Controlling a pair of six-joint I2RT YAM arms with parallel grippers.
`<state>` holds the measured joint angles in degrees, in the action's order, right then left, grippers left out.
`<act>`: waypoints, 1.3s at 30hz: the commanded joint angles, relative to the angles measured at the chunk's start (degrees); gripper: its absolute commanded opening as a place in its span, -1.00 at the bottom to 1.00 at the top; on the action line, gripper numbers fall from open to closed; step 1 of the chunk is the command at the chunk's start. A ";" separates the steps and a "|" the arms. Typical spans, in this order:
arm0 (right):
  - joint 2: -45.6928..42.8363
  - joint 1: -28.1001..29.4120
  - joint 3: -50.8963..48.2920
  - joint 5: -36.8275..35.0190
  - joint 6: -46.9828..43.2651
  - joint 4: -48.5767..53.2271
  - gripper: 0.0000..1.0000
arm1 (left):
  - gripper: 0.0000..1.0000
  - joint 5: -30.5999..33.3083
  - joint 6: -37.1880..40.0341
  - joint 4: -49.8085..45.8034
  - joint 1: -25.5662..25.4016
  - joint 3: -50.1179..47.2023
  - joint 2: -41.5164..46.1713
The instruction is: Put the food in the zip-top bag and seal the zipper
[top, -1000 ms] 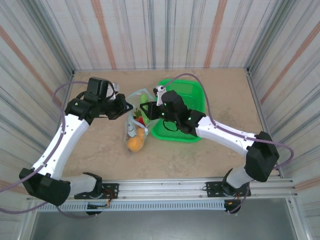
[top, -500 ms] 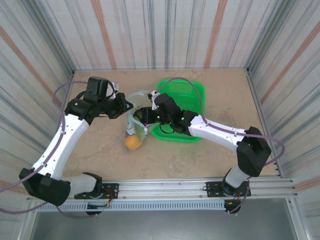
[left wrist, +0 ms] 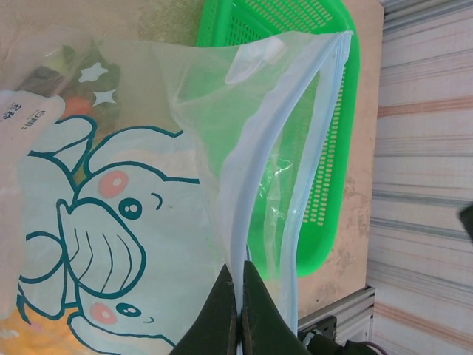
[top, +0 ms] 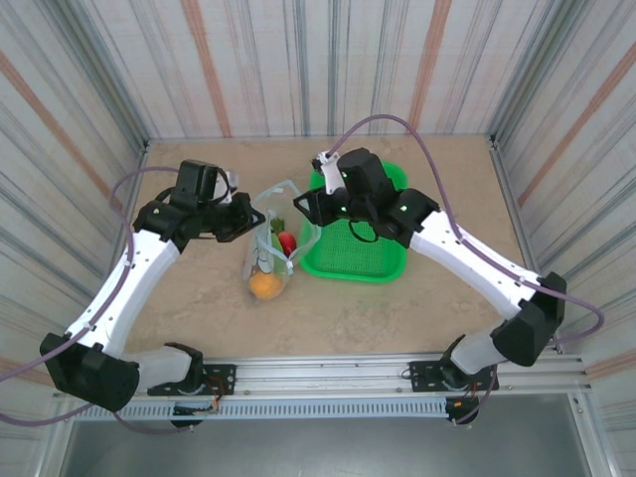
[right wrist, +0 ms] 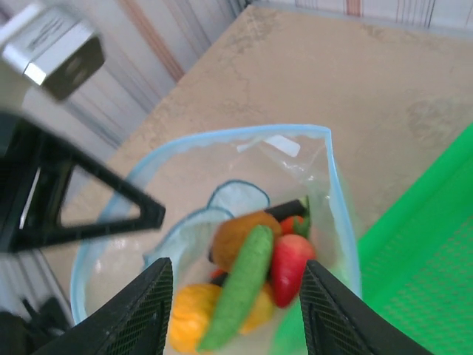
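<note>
My left gripper, still on the bag's mouth edge (top: 261,221) (left wrist: 238,285), next moves slightly toward the green basket and releases it, since the bag already holds the food.
The clear zip-top bag (top: 266,231) with its elephant print (left wrist: 96,222) lies left of the basket, mouth held open. My left gripper (top: 247,215) is shut on the bag's mouth edge, pinching the light-blue zipper (left wrist: 247,185) between its fingertips (left wrist: 238,275). Inside the bag I see a green vegetable (right wrist: 240,285), a red apple (right wrist: 292,268), a brown potato (right wrist: 235,231) and an orange piece (right wrist: 186,319). My right gripper (right wrist: 235,263) hangs open above the bag's mouth (top: 301,204), holding nothing. The orange (top: 263,285) rests at the bag's bottom.
The green mesh basket (top: 370,248) sits just right of the bag, its rim (right wrist: 425,259) under my right gripper's side. Striped walls close in the table on three sides. The left arm's dark frame (right wrist: 81,200) stands beside the bag's mouth.
My right gripper has lifted out of the bag's mouth and drawn back up and right, now open. The green vegetable lies in the bag. The left gripper has kept its hold.
</note>
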<state>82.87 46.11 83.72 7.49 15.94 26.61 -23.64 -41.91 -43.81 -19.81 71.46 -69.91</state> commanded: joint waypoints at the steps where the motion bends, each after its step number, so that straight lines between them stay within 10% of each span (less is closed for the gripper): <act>1: -3.93 0.40 -1.00 0.20 -18.89 9.33 -0.04 | -1.00 -1.10 3.38 -2.43 0.24 1.55 1.18; 12: -5.95 5.23 -1.66 1.84 -48.08 21.85 0.01 | -1.00 -1.03 9.92 -10.39 -4.48 7.28 -2.47; 28: 4.07 14.13 -4.74 5.25 -48.37 6.35 0.00 | -0.99 -3.46 10.23 -9.38 -6.31 7.03 -3.10; 39: 9.04 15.14 2.75 8.89 -39.57 7.05 -1.00 | 0.08 7.97 10.40 -5.51 -6.07 3.63 8.75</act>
<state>90.45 60.90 83.13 14.48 -28.64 34.70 -20.80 -32.77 -51.05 -25.87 76.18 -66.98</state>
